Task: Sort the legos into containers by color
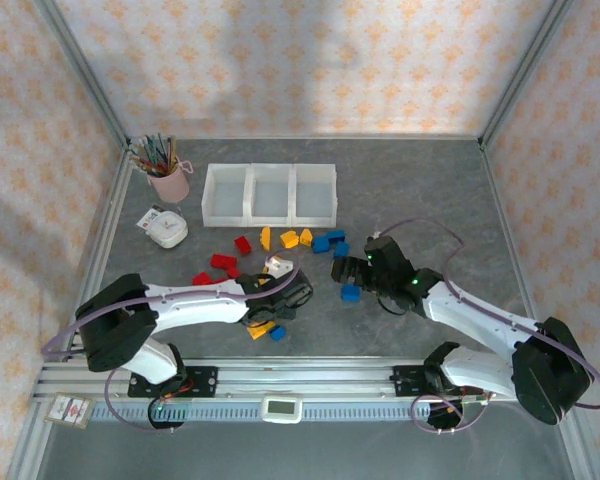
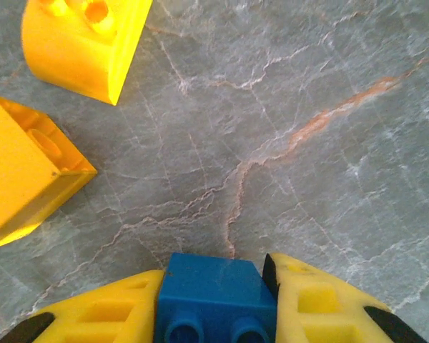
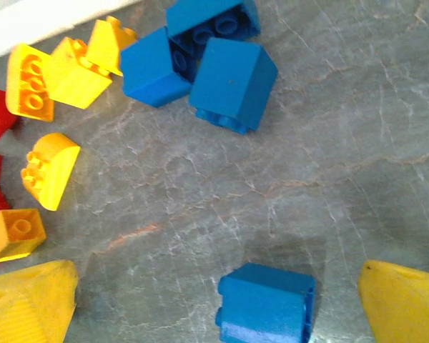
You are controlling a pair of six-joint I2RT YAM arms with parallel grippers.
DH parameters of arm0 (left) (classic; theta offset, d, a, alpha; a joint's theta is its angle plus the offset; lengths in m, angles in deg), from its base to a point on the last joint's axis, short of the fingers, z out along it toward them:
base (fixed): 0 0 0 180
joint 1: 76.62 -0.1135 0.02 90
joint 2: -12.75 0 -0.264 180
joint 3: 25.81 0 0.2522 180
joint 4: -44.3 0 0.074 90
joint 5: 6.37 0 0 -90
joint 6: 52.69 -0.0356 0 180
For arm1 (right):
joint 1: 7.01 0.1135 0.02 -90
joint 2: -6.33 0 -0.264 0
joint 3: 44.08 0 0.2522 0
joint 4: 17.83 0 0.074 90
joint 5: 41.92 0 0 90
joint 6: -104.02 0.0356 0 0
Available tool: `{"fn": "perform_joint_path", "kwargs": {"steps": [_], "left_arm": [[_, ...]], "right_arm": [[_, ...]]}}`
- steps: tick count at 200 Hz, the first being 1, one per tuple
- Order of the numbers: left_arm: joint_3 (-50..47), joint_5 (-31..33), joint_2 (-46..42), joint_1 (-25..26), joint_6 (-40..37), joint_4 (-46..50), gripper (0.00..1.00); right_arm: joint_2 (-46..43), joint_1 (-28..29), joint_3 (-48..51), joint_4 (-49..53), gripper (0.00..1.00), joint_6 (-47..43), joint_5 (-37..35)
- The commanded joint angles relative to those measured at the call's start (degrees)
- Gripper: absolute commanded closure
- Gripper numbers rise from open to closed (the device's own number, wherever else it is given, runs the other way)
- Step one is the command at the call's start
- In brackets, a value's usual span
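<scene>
I will lift the blue lego away from my base with my left gripper next, then let it go over the container nearest the pink cup.
My left gripper [image 2: 214, 277] is shut on a blue lego [image 2: 216, 296], low over the table; in the top view it [image 1: 277, 325] is at the front centre. Two yellow legos [image 2: 86, 39] [image 2: 21, 171] lie ahead of it to the left. My right gripper [image 3: 220, 277] is open, its yellow fingers [image 3: 28, 300] astride a loose blue lego [image 3: 266, 304] without touching it; the top view shows this gripper [image 1: 352, 280] right of centre. Red [image 1: 223, 262], yellow [image 1: 290, 239] and blue [image 1: 329, 241] legos lie scattered before the three joined white containers [image 1: 270, 218].
A pink cup of pencils [image 1: 168, 182] stands left of the containers, with a small white device [image 1: 166, 229] in front of it. Three blue legos [image 3: 200, 61] and several yellow ones [image 3: 53, 78] lie ahead of the right gripper. Patterned walls enclose the table.
</scene>
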Motion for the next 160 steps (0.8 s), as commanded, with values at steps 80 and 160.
{"fn": "perform_joint_path", "kwargs": {"steps": [80, 160], "left_arm": [[12.11, 10.84, -13.02, -20.32, -8.86, 0.73, 0.84], [22.1, 7.22, 5.83, -39.68, -15.74, -7.55, 0.85]], "right_arm": [[8.41, 0.21, -11.97, -3.89, 0.0, -3.47, 0.07], [17.67, 0.21, -19.04, -6.45, 0.0, -5.69, -2.33]]}}
